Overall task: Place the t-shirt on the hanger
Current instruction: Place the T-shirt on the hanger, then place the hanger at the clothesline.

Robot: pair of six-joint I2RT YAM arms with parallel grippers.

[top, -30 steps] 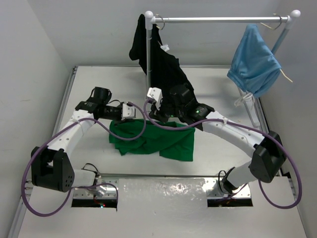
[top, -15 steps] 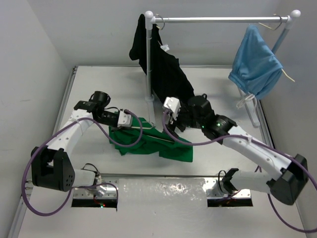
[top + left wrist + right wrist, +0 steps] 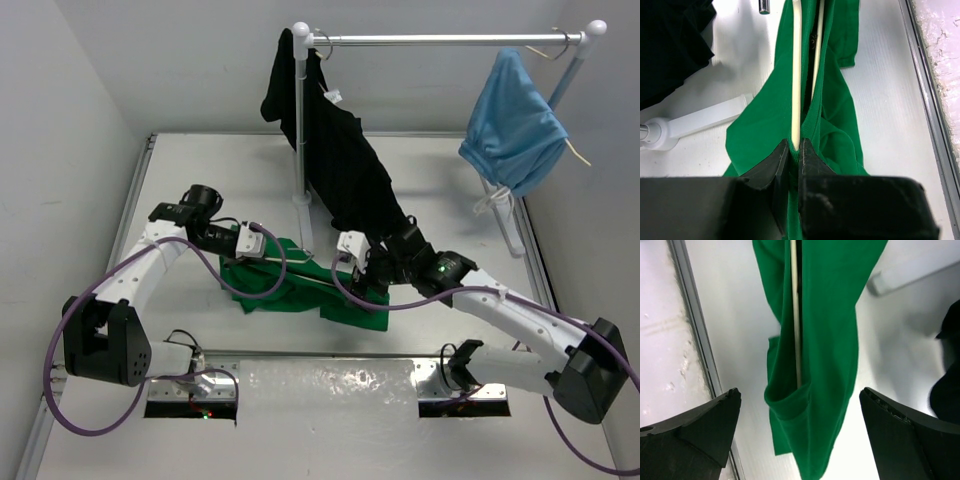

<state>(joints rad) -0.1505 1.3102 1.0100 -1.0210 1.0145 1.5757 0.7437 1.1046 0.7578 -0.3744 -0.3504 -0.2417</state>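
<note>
The right gripper lowers its open fingers onto the fold at the rod's end [image 3: 791, 399] next and closes them, since the t-shirt's ribbed edge lies below, midway between them.
The green t-shirt [image 3: 300, 288] lies bunched on the table, with the thin cream hanger [image 3: 325, 279] running across it. My left gripper [image 3: 266, 256] is at the shirt's left end. In the left wrist view it [image 3: 796, 148] is shut on a hanger rod [image 3: 796, 75] together with green cloth [image 3: 765, 120]. My right gripper [image 3: 368, 284] hovers over the shirt's right end. In the right wrist view it [image 3: 800, 392] is open wide, with the t-shirt [image 3: 835, 340] and the hanger rod [image 3: 795, 315] beyond its fingers, which touch nothing.
A clothes rack with a chrome bar [image 3: 440, 40] stands at the back. A black garment [image 3: 340, 160] hangs down to the table at its left post [image 3: 300, 130], and a light-blue garment [image 3: 515, 125] hangs at the right. A foil strip [image 3: 330, 385] lies between the arm bases.
My right gripper has opened and moved away from the black garment, toward me and to the right, to the shirt's right end. The left gripper has kept its hold and barely shifted.
</note>
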